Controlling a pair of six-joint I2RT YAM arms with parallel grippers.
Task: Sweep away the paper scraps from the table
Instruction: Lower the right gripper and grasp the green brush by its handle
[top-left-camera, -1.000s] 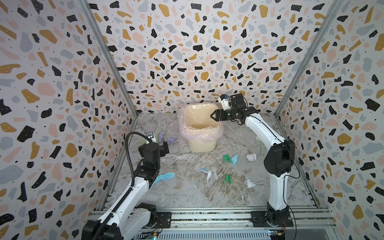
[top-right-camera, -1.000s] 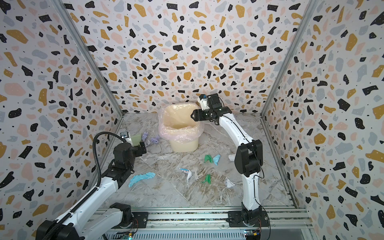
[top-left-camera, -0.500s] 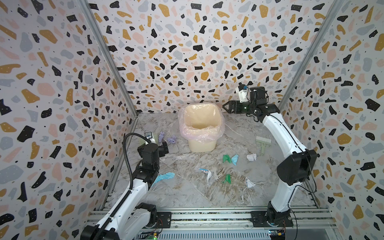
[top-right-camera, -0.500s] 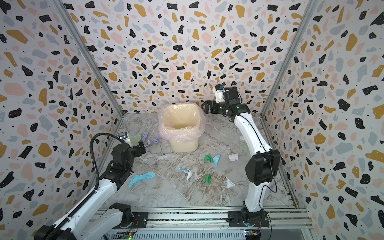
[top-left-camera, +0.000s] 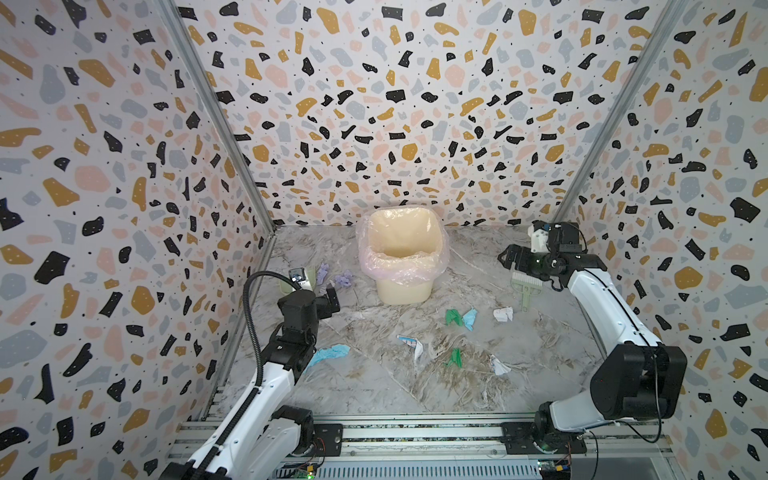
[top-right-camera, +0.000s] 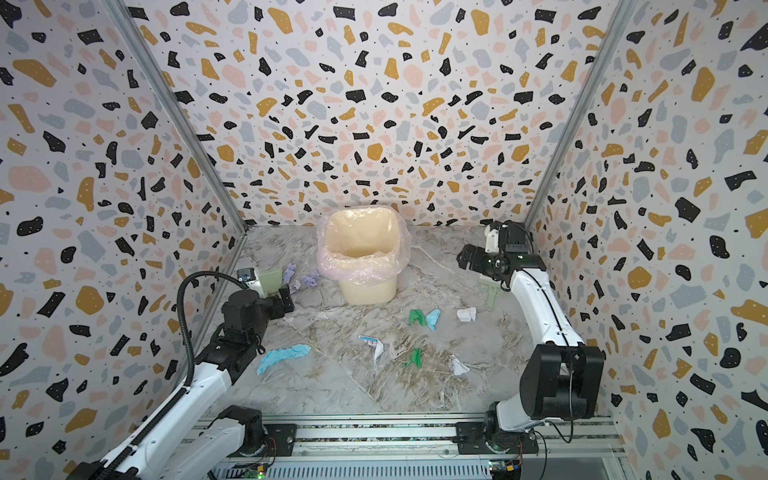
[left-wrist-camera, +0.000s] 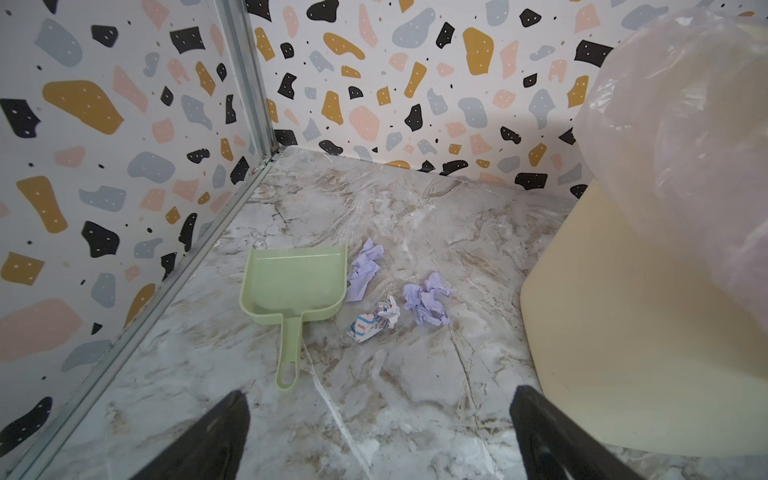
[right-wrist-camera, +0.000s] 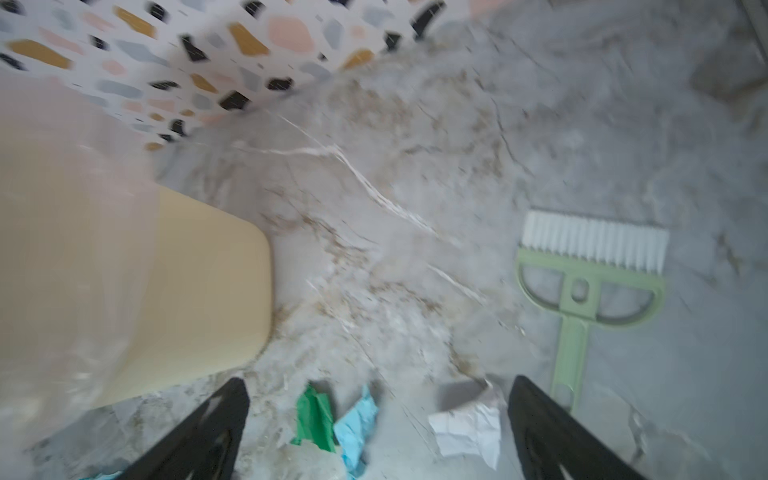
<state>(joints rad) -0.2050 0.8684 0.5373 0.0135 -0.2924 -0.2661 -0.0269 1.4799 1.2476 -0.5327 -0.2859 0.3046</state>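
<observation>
My right gripper will go down next from above the table onto the brush's narrow handle (top-left-camera: 525, 296) (right-wrist-camera: 570, 357), with its fingers open to either side, because the brush lies flat on the marble below.
Several paper scraps lie on the marble table (top-left-camera: 374, 386): green (top-left-camera: 453, 316), light blue (top-left-camera: 470, 319) and white (top-left-camera: 503, 314) ones mid-right, a printed one (top-left-camera: 411, 345), and a bigger light blue one (top-left-camera: 330, 353) at the left. Lavender scraps (left-wrist-camera: 426, 299) and a printed scrap (left-wrist-camera: 374, 324) sit beside the pale green dustpan (left-wrist-camera: 295, 286). My left gripper (left-wrist-camera: 380, 415) hovers open just short of the dustpan's handle. My right gripper (top-left-camera: 509, 259) is open and empty, above the table beside the brush (right-wrist-camera: 582, 274).
A cream bin (top-left-camera: 401, 257) with a pink liner stands at the back centre between the two arms. Terrazzo walls close in the left, back and right sides. The brush (top-left-camera: 525, 289) lies near the right wall, the dustpan (top-right-camera: 272, 280) near the left wall.
The right arm has swung from over the bin's rim to the right, now near the brush, and its jaws have opened wider. The left arm has barely moved.
</observation>
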